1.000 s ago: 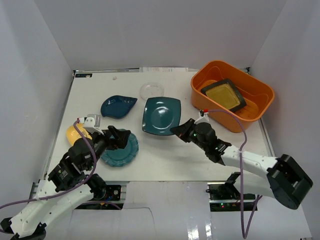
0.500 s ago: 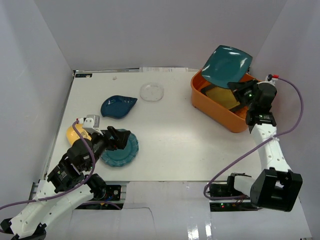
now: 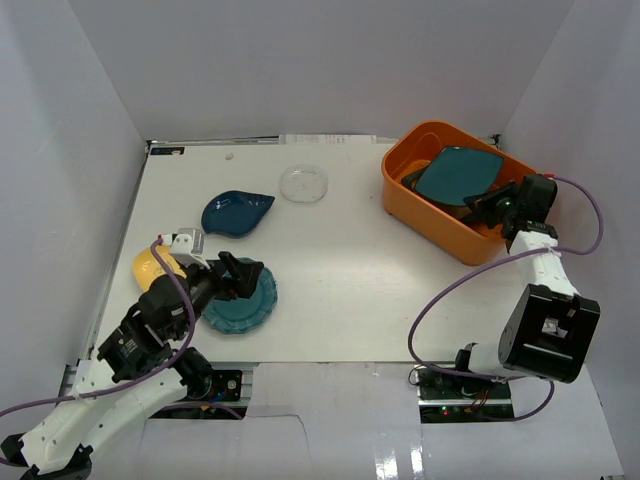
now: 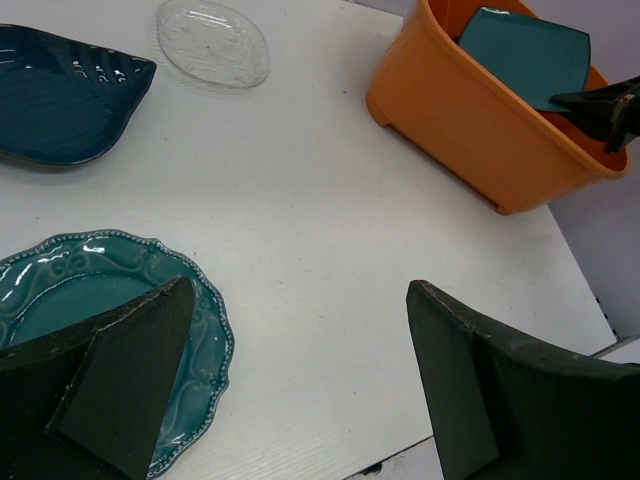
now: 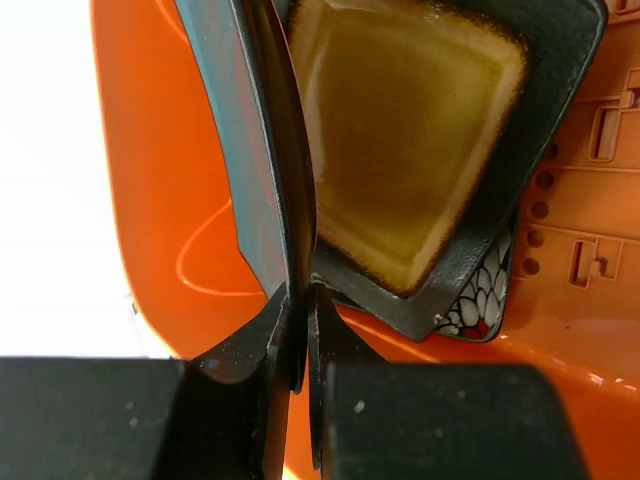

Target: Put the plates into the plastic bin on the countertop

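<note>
Next I will lower my right gripper deeper into the orange plastic bin and release the teal square plate's edge, since the amber square plate lies below my gripper.
My right gripper is shut on the edge of the teal square plate and holds it tilted inside the orange plastic bin. In the right wrist view the plate stands edge-on between my fingers, over the amber square plate and the black floral plate. My left gripper is open and empty over the right rim of the teal round scalloped plate. The dark-blue leaf plate and the small yellow plate lie on the countertop.
A clear glass dish lies at the back middle of the countertop. White walls close in the left, back and right sides. The bin stands at the back right corner.
My right arm lifted the teal square plate off the countertop, swung it over the bin and lowered it inside. The left arm has barely moved.
</note>
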Robot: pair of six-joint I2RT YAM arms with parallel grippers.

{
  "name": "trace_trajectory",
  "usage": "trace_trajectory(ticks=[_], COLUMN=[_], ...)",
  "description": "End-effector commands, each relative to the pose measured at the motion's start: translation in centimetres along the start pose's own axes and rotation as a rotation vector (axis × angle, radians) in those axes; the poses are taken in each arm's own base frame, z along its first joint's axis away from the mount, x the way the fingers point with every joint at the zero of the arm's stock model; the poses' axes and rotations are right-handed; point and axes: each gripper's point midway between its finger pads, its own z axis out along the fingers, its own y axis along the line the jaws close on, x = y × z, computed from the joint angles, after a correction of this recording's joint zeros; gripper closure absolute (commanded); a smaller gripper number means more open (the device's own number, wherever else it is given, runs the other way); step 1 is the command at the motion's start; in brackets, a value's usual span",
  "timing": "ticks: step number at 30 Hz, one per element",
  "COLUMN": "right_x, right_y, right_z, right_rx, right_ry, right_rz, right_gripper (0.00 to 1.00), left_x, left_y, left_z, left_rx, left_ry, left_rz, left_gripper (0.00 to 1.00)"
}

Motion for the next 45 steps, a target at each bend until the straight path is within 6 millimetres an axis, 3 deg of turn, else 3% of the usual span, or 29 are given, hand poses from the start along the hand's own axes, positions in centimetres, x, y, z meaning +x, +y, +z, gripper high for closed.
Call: trace_trajectory(ticks=[1, 7, 11, 12, 13, 15, 16, 18, 21, 25, 28, 29, 32, 34, 35, 36, 38, 39, 40, 41, 43, 44, 45], right_x=[-2.3, -1.4, -0.8, -0.8, -0.9, -1.0, -1.5, -2.4, -4.0, -5.5, -5.2, -5.1, -0.9, 4.8, 7.6, 12.4, 18.1, 22.3, 24.8, 27.7, 35.3, 36.2, 38.7], right_y=[3.5, 0.7, -0.9, -1.0, -1.3, -1.9, -2.5, -3.4, -4.5, -5.0, -2.7, -0.8, 4.5, 8.0, 8.9, 10.4, 10.2, 11.1, 11.0, 10.0, 11.2, 10.3, 11.0], right_z=[0.0, 1.3, 1.6, 1.5, 1.5, 1.3, 1.1, 0.3, -1.2, -3.4, -5.2, -6.4, -7.4, -7.6, -7.7, -8.1, -7.6, -8.6, -8.7, -7.8, -9.5, -8.3, -9.4], right_rx=[-0.162, -0.079, -0.037, -0.03, -0.013, 0.031, 0.072, 0.151, 0.25, 0.339, 0.257, 0.193, -0.028, -0.171, -0.237, -0.33, -0.41, -0.479, -0.506, -0.491, -0.635, -0.609, -0.656], right_ry=[-0.072, -0.027, -0.012, -0.011, -0.019, -0.008, -0.025, -0.055, -0.119, -0.191, -0.232, -0.261, -0.201, -0.083, -0.032, 0.07, 0.202, 0.294, 0.353, 0.431, 0.612, 0.629, 0.7], right_rz=[-0.095, -0.091, -0.092, -0.095, -0.103, -0.139, -0.156, -0.218, -0.294, -0.36, -0.386, -0.402, -0.48, -0.555, -0.561, -0.591, -0.595, -0.593, -0.6, -0.613, -0.642, -0.647, -0.653], right_gripper=[0.92, 0.92, 0.81, 0.76, 0.62, 0.47, 0.31, 0.16, 0.02, 0.08, 0.08, 0.08, 0.06, 0.0, 0.07, 0.12, 0.2, 0.28, 0.34, 0.34, 0.35, 0.35, 0.35], left_x=[0.9, 0.9, 0.9, 0.9, 0.9, 0.8, 0.8, 0.7, 0.6, 0.4, 0.4, 0.2, 0.4, 0.4, 0.2, 0.2, 0.0, -0.2, -0.3, -0.5, -1.6, -1.6, -2.1], left_y=[0.0, 0.0, 0.0, 0.0, 0.0, -0.1, -0.1, -0.1, -0.2, -0.2, -0.1, 0.0, 0.3, 0.4, 0.5, 0.6, 0.9, 1.0, 1.0, 1.1, 1.1, 1.2, 1.3], left_z=[0.5, 0.5, 0.5, 0.5, 0.5, 0.5, 0.4, 0.4, 0.4, 0.4, 0.3, 0.3, 0.5, 0.6, 0.7, 0.8, 0.9, 0.9, 0.8, 0.7, 0.4, 0.4, 0.3], left_rx=[-0.002, -0.003, -0.006, -0.006, -0.005, -0.001, 0.0, 0.001, 0.002, 0.0, -0.002, -0.005, -0.025, -0.036, -0.047, -0.056, -0.079, -0.084, -0.087, -0.09, -0.101, -0.101, -0.109], left_ry=[0.038, 0.038, 0.039, 0.039, 0.04, 0.037, 0.036, 0.033, 0.031, 0.023, 0.018, 0.013, 0.018, 0.018, 0.012, 0.013, 0.004, -0.001, -0.006, -0.009, -0.038, -0.037, -0.051], left_rz=[0.02, 0.02, 0.021, 0.021, 0.021, 0.018, 0.018, 0.016, 0.011, 0.009, 0.009, 0.008, 0.012, 0.008, 0.007, 0.006, 0.004, 0.003, 0.005, 0.008, 0.018, 0.026, 0.03], left_gripper=[0.02, 0.02, 0.02, 0.02, 0.02, 0.02, 0.02, 0.02, 0.02, 0.02, 0.02, 0.02, 0.02, 0.02, 0.02, 0.02, 0.02, 0.02, 0.02, 0.02, 0.02, 0.02, 0.02])
